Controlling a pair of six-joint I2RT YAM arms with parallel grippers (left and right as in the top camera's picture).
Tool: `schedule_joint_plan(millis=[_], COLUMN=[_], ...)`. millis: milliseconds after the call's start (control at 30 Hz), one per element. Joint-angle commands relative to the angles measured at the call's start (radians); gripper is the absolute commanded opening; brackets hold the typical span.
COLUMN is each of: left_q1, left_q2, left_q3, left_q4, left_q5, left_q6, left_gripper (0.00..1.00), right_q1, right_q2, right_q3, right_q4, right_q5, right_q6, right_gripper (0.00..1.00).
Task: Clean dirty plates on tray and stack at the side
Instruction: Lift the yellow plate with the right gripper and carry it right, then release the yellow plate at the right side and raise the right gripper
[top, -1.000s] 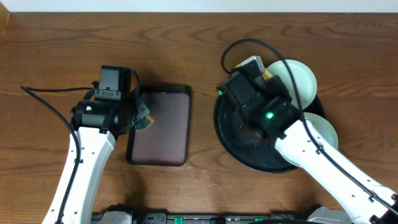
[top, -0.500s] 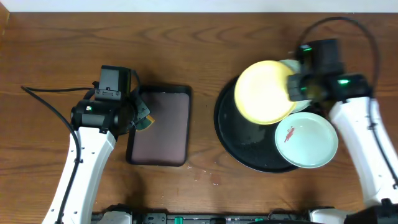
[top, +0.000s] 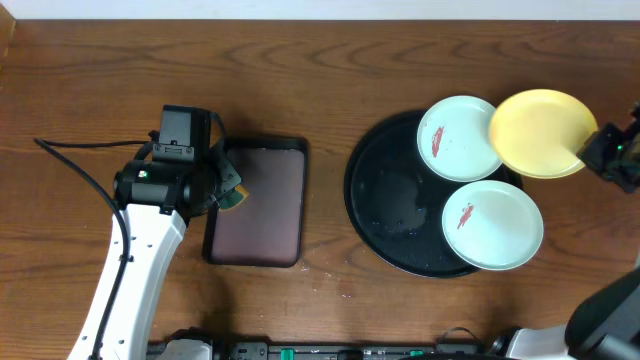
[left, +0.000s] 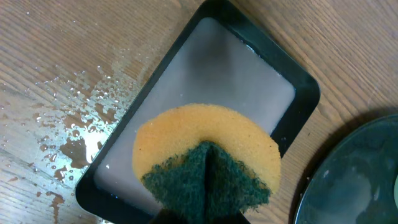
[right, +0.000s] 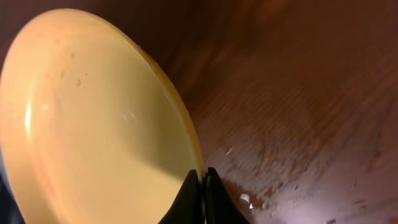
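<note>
My right gripper is above the open wood beside the black tray and should next lower the yellow plate (top: 540, 132) onto it and release it, clear of the mint-white plates.
The black round tray (top: 388, 215) lies right of centre. Two mint-white plates rest on its right side, one at the back (top: 460, 138) and one at the front (top: 492, 225), each with a red smear. The yellow plate (top: 540, 132) hangs tilted past the tray's back right edge. My right gripper (top: 598, 150) is shut on its rim, seen close up in the right wrist view (right: 200, 173) with the yellow plate (right: 93, 124) to the left. My left gripper (top: 215, 185) is shut on a folded orange-and-green sponge (left: 208, 155) over the small tray's left edge.
A dark rectangular tray (top: 255, 255) holding cloudy water lies left of centre, its rim (left: 308, 93) near the black tray. Water drops and brown smears (left: 68, 130) wet the wood beside it. Crumbs and wet spots (right: 245, 199) lie on the table under the yellow plate.
My right arm swung from over the tray to the right edge, carrying the yellow plate off to the tray's back right. Both mint plates are now uncovered. The left arm stayed still.
</note>
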Motion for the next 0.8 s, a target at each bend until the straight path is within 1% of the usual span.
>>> schedule_joint_plan(millis=[0,67,133,233,333,500,567,600,700,767], left_q1=[0.006,0.006,0.006,0.006,0.006,0.006,0.006,0.006,0.006,0.006], left_q2=[0.003,0.003,0.003,0.003,0.003,0.003,0.003,0.003,0.003,0.003], left_q3=[-0.01,-0.01,-0.01,-0.011,-0.011,-0.011,-0.011,-0.011,-0.011,-0.011], left_q4=[0.0,0.0,-0.002,-0.003,-0.003,-0.003,-0.003,-0.003,-0.003,-0.003], left_q5=[-0.008,-0.008,-0.008,-0.008,-0.008,-0.008,-0.008,-0.008,-0.008,-0.008], left_q6=[0.01,0.01,0.01,0.01,0.01,0.01,0.01,0.01,0.01,0.01], left_gripper=[0.08,0.07,0.07,0.07,0.07,0.07,0.07,0.07,0.08,0.07], right_q1=[-0.037,-0.053,-0.066,-0.082,-0.084,-0.084,-0.084,-0.084,-0.084,-0.082], right_q2=[0.06,0.093,0.126,0.191,0.245,0.317,0.311,0.304,0.27,0.238], right_q3=[-0.011,-0.011,-0.011,-0.011,-0.011,-0.011,-0.01,-0.01,-0.003,0.008], right_q4=[0.059,0.114,0.156,0.167,0.168,0.175,0.175,0.177,0.187,0.191], right_q5=[0.018,0.018,0.029,0.141,0.193,0.189,0.152,0.124,-0.031,-0.142], right_q6=[0.164,0.221,0.233,0.266,0.262,0.235,0.214,0.193,0.105,0.058], right_gripper=[0.01,0.01,0.01,0.01,0.01,0.01,0.13,0.17,0.32,0.37])
